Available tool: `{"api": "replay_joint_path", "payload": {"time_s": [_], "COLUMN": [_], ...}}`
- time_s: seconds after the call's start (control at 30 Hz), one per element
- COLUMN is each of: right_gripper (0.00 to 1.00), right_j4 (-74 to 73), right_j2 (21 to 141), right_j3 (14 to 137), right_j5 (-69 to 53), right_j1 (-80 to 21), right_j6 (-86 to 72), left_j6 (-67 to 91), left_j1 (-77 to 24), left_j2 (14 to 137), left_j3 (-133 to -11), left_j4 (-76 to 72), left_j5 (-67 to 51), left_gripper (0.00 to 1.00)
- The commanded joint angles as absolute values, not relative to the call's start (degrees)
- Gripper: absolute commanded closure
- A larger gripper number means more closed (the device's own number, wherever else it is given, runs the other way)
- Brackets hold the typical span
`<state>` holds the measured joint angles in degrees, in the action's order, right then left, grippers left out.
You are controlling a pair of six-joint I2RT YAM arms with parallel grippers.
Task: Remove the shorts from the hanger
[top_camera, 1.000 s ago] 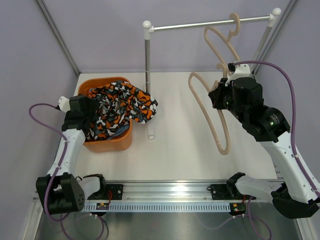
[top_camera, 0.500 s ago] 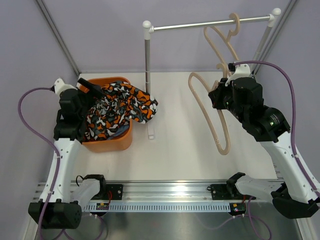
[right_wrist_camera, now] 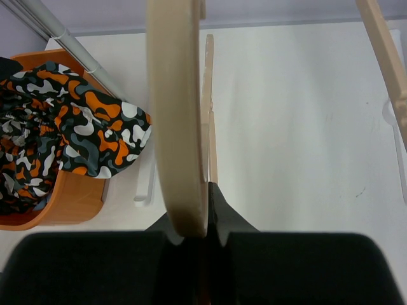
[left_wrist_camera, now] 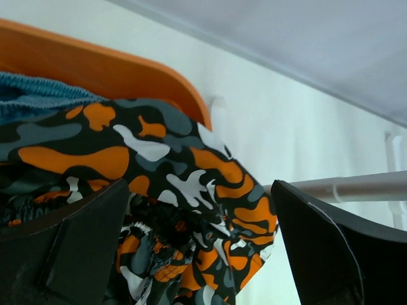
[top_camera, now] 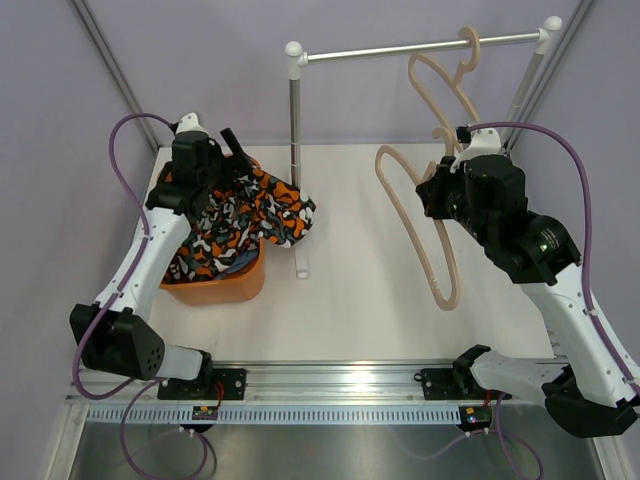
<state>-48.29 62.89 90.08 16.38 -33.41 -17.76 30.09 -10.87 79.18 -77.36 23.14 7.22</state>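
The bare hanger moves outward and to the left in the top view with my right gripper, hooks on the bar's empty part (top_camera: 389, 50) next, and then comes free.
The camouflage shorts (top_camera: 250, 210) lie heaped in the orange basket (top_camera: 215, 290), one end draped over its right rim. A strip of light blue shorts (left_wrist_camera: 28, 89) shows under them. My left gripper (top_camera: 235, 150) hovers open over the basket's far rim, its black fingers (left_wrist_camera: 76, 235) either side of the camouflage cloth (left_wrist_camera: 184, 184) below, holding nothing. My right gripper (top_camera: 432, 190) is shut on a bare beige wooden hanger (top_camera: 445, 300), held up over the table's right half. In the right wrist view the hanger (right_wrist_camera: 175, 114) rises from between the closed gripper (right_wrist_camera: 202, 210).
A clothes rack stands at the back: a metal rail (top_camera: 400, 48) on a post (top_camera: 295, 150) with a white foot (top_camera: 302, 268). A second bare hanger (top_camera: 440, 75) hangs on the rail. Walls close in the table on left, back and right.
My left arm has risen and swung from the basket's near-left side to above its far rim, staying open. The right arm and its hanger have not moved.
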Motion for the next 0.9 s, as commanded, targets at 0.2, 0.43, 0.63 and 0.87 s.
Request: {"api": "replay_joint_path", "payload": {"time_s": [0.2, 0.43, 0.63, 0.87], "right_gripper": [1.00, 1.00, 1.00, 1.00], "right_j4": [-46.5, -46.6, -46.8, -46.8], "right_j2": [61.6, 61.4, 61.1, 60.8], "right_j3": [90.7, 90.9, 90.4, 90.2], "right_j5": [16.8, 16.7, 17.0, 17.3], "right_j1": [-33.3, -33.3, -33.4, -33.3], "right_j6": [-17.5, -17.5, -17.1, -17.0], "left_j6": [31.9, 35.4, 41.7, 44.9], "left_j1": [-11.1, -10.9, -7.6, -5.3], "left_j2": [82.7, 87.1, 83.9, 73.8], "left_j3": [-77.8, -74.6, -69.6, -65.1], "left_j4": [24.1, 25.2, 25.8, 27.1], "left_j5": [7.4, 11.8, 17.2, 28.6], "left_gripper": [0.01, 0.29, 1.00, 1.00]}}
